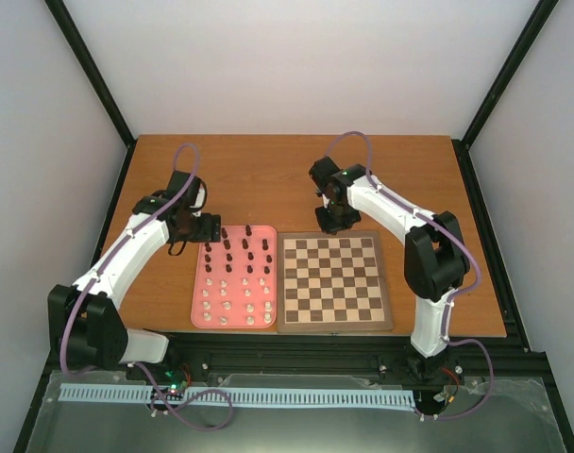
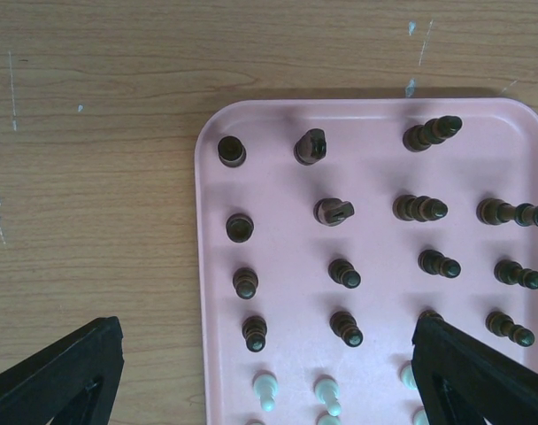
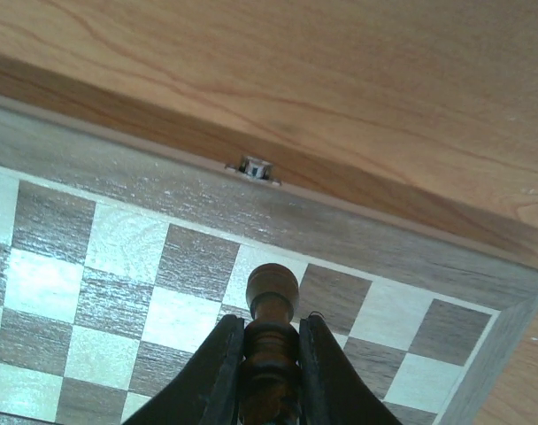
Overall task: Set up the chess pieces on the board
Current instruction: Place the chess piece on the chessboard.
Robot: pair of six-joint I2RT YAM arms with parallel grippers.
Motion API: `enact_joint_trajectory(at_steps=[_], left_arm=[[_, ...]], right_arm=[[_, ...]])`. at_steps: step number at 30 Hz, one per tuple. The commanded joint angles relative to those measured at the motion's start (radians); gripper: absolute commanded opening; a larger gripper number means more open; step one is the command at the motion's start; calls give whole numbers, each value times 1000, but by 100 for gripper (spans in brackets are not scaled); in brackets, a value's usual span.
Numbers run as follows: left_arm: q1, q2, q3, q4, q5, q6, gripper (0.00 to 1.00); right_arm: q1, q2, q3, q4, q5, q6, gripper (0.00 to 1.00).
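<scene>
My right gripper will next lower the dark brown piece onto the pale square in the board's far row (image 1: 335, 243) and release it there, because that square is empty.
The board (image 1: 334, 281) lies right of centre with no pieces on it. The pieces stand on a pink tray (image 1: 199, 288) to its left, dark brown ones (image 1: 244, 243) at the far end and cream ones (image 1: 228, 307) nearer. My left gripper (image 1: 208, 229) hovers open over the tray's far left corner. In the left wrist view its gripper (image 2: 269, 381) straddles dark pieces (image 2: 344, 273) and cream pieces (image 2: 265, 388). My right gripper (image 1: 336, 219) is shut on a dark brown piece (image 3: 272, 288), held over the board's far edge (image 3: 163, 190).
The wooden table (image 1: 268, 170) stretches beyond the tray and board. A small metal clasp (image 3: 253, 166) sits on the board's far edge. The tray (image 2: 375, 133) lies close beside the board. Black frame posts stand at the table's corners.
</scene>
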Motion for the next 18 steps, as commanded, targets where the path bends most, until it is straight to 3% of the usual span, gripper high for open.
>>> enact_joint_trajectory(at_steps=[1, 18], left_arm=[[0, 9, 49, 14, 14, 6, 100], [1, 42, 54, 14, 26, 7, 100]], right_arm=[[-17, -42, -42, 36, -35, -8, 3], [-18, -38, -83, 31, -124, -27, 3]])
